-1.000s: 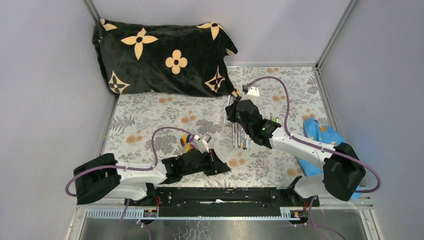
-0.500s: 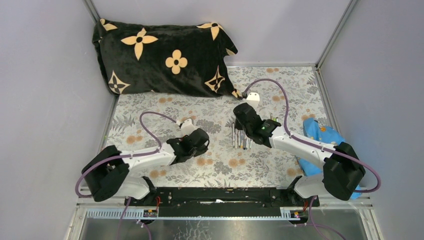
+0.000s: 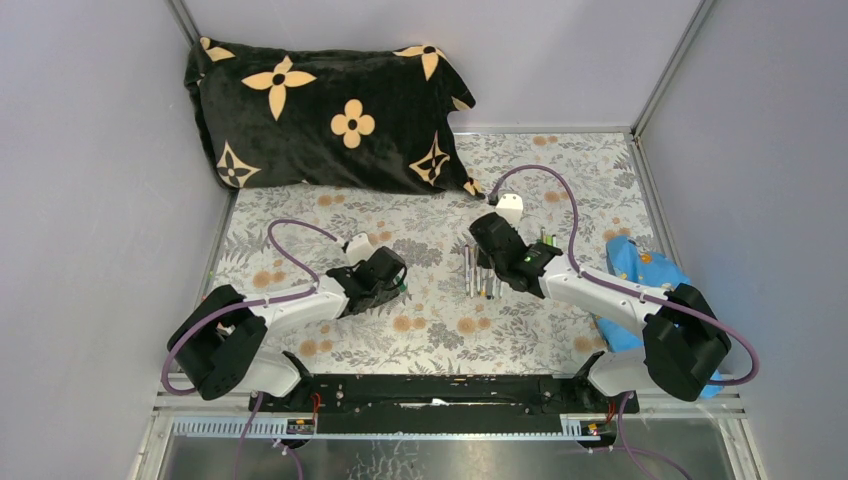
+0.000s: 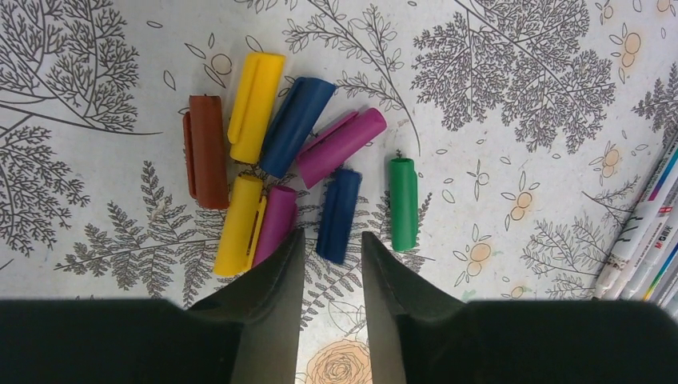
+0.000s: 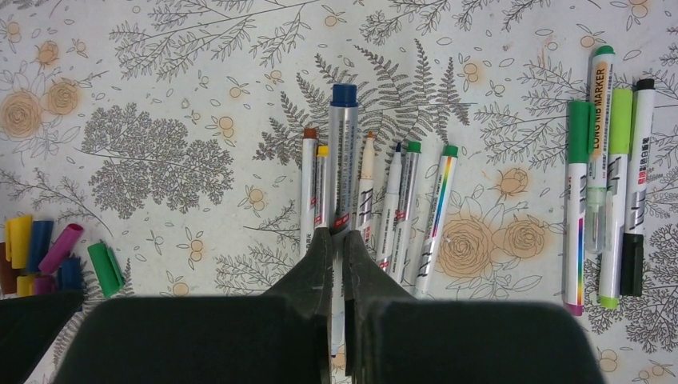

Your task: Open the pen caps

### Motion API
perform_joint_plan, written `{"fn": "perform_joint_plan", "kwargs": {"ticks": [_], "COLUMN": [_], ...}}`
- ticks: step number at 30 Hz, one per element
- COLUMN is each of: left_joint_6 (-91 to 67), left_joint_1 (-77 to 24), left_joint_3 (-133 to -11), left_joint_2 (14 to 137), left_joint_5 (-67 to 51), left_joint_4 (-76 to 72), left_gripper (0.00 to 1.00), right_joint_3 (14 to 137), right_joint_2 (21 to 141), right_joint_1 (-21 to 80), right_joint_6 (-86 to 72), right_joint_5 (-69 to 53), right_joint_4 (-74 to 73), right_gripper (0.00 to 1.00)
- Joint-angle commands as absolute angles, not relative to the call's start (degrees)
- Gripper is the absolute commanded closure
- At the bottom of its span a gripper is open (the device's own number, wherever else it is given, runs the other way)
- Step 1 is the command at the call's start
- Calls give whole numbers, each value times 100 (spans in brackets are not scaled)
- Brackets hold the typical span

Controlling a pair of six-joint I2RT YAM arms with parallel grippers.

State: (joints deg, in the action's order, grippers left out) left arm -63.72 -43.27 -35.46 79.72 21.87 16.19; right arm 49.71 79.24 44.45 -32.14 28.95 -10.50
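Note:
The robot's right gripper should next lower the grey pen onto the middle of the row (image 3: 485,284) (image 5: 377,212) and let go of it, since the pen is already lined up with the uncapped pens below.
Several loose pen caps (image 4: 338,214), yellow, blue, magenta, brown and green, lie in a pile on the floral cloth. My left gripper (image 4: 332,240) hovers open and empty just short of a blue cap; in the top view (image 3: 388,278) it covers the pile. My right gripper (image 5: 336,240) is shut on a grey pen with a blue end (image 5: 344,152), held over a row of uncapped pens (image 5: 400,208). That row also shows in the top view (image 3: 480,278), with the right gripper (image 3: 487,238) above it. The caps also show at the right wrist view's left edge (image 5: 48,252).
Several capped pens (image 5: 608,184) lie to the right of the row. A black pillow with yellow flowers (image 3: 330,115) fills the far left. A blue cloth (image 3: 640,265) lies by the right wall. Grey walls close in both sides.
My left arm has swung from the near middle to the left and outward, over the cap pile. My right gripper has drawn back a little toward the near side with the pen.

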Motion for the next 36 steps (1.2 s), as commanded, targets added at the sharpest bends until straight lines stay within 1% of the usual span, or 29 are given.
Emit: {"fn": "perform_joint_plan", "kwargs": {"ticks": [1, 6, 14, 20, 23, 26, 32, 36], "left_joint_6": [-6223, -6216, -6139, -6084, -6082, -6092, -6083, -6073], "left_joint_1": [-4273, -4275, -4273, -4278, -4277, -4277, -4272, -4279], "left_joint_3": [-3672, -3685, -3778, -3889, -3920, -3945, -3997, -3990], "left_joint_2": [7981, 7941, 7617, 7274, 7062, 6939, 6848, 6830], "left_joint_5": [2233, 2201, 2087, 1923, 1889, 1840, 1759, 1738], "left_joint_4": [1538, 1513, 1430, 1376, 1371, 1380, 1372, 1357], "left_gripper": [60, 57, 56, 50, 49, 49, 48, 48], "right_joint_3": [4923, 4871, 4793, 4777, 4781, 4787, 4877, 4918], "right_joint_2": [7817, 7920, 8197, 8461, 8585, 8687, 8850, 8793], "right_joint_1": [4386, 4360, 4317, 4323, 4319, 4316, 4318, 4322], "right_joint_6": [-3191, -3250, -3270, -3292, -3312, -3322, -3328, -3315], "right_joint_5": [2935, 2952, 2998, 2896, 2836, 2774, 2722, 2761], "right_joint_4": [-965, -972, -1048, -1044, -1029, -960, -950, -973], "right_gripper": [100, 100, 100, 99, 96, 88, 76, 73]}}
